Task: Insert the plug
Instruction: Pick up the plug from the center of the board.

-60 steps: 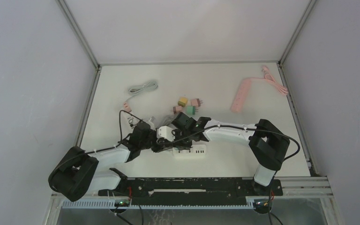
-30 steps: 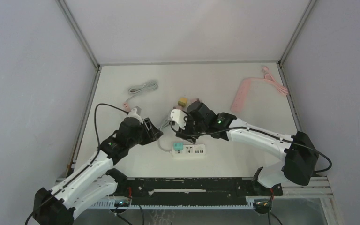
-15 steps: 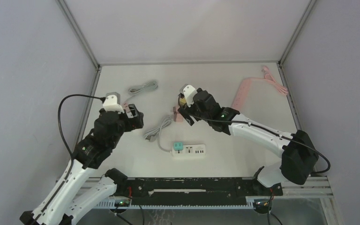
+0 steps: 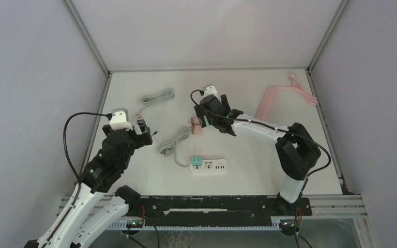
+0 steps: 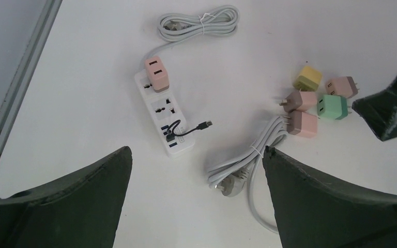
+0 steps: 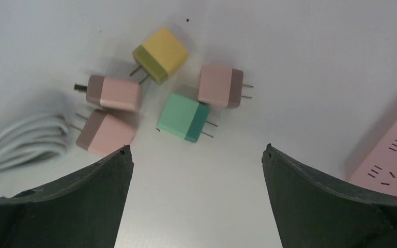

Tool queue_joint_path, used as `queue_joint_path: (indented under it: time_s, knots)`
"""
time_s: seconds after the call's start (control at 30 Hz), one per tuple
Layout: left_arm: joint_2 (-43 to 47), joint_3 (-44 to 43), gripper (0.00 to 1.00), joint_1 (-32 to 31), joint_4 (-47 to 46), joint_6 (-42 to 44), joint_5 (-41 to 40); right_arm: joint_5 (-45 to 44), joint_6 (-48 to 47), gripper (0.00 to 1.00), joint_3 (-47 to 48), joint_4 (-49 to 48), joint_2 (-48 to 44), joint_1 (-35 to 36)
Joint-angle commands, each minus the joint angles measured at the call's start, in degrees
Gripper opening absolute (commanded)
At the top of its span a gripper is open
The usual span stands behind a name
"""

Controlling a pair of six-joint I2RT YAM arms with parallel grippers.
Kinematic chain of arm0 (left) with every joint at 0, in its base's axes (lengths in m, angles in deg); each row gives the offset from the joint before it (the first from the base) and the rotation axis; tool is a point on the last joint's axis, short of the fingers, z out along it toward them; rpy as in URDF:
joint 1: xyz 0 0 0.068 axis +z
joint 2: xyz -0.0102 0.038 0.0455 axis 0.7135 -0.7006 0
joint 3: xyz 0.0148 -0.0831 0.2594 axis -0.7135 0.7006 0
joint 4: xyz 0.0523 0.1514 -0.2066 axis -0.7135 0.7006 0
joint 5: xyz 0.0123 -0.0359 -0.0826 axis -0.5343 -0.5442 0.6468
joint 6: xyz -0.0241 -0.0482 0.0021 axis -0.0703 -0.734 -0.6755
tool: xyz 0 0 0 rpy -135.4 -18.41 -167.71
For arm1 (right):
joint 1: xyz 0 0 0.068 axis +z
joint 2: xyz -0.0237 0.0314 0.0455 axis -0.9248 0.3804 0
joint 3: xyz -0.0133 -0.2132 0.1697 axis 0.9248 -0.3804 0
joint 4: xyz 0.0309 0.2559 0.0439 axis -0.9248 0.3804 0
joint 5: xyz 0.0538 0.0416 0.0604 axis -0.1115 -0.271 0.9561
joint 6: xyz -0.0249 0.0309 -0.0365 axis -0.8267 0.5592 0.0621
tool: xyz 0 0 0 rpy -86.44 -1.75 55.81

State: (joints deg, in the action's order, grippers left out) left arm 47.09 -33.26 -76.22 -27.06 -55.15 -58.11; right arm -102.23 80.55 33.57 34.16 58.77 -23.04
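Observation:
My right gripper lowers and turns onto the loose green plug (image 6: 184, 118) next, one finger at each end, since the plug lies at an angle to the open fingers.
A white power strip (image 4: 213, 166) lies near the front, and a green plug (image 4: 196, 163) sits in its left socket. Its grey cable (image 4: 173, 142) is bundled to the left of it. My left gripper (image 4: 142, 129) (image 5: 196, 152) hangs open and empty above a second white strip (image 5: 164, 111), which carries a pink plug (image 5: 156, 74). My right gripper (image 4: 213, 114) (image 6: 196, 150) is open and empty over several loose plugs: yellow (image 6: 160, 54), green (image 6: 184, 118) and pink ones (image 6: 113, 93).
A pink power strip (image 4: 266, 103) with its cord lies at the back right. A coiled grey cable (image 4: 157, 96) lies at the back left. A short black USB cable (image 5: 186, 129) is plugged into the second white strip. Walls close in the table's left, back and right.
Both grippers have lifted away from the front white strip and opened wide. The left went left, the right went back over the loose plugs. The green plug stays in the strip.

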Motion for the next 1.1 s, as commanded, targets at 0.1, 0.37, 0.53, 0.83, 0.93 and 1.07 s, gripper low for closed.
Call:
queue_joint_path:
  time_s: [0.1, 0.37, 0.53, 0.83, 0.93, 1.07]
  knots:
    - [1.1, 1.0, 1.00, 0.7, -2.5, 1.8, 0.3, -3.8, 12.6, 0.96, 10.3, 5.1, 9.1, -1.6]
    - [1.7, 1.3, 1.00, 0.8, -2.6, 1.7, 1.0, -5.0, 15.2, 0.85, 15.4, 8.4, 15.7, -2.3]
    - [1.9, 1.5, 1.00, 0.7, -2.6, 1.8, 1.9, -4.0, 17.3, 0.76, 17.5, 10.0, 18.2, -2.9]
    - [2.0, 1.7, 1.00, 0.7, -2.7, 1.8, 2.3, -3.7, 23.2, 0.69, 20.1, 14.0, 20.5, -2.5]
    - [1.8, 1.7, 1.00, 0.7, -2.7, 1.9, 2.5, -3.6, 25.2, 0.69, 20.2, 13.7, 20.5, -2.1]
    - [1.7, 1.6, 1.00, 0.7, -2.8, 1.9, 2.8, -4.5, 28.9, 0.72, 21.6, 15.8, 21.8, -2.1]
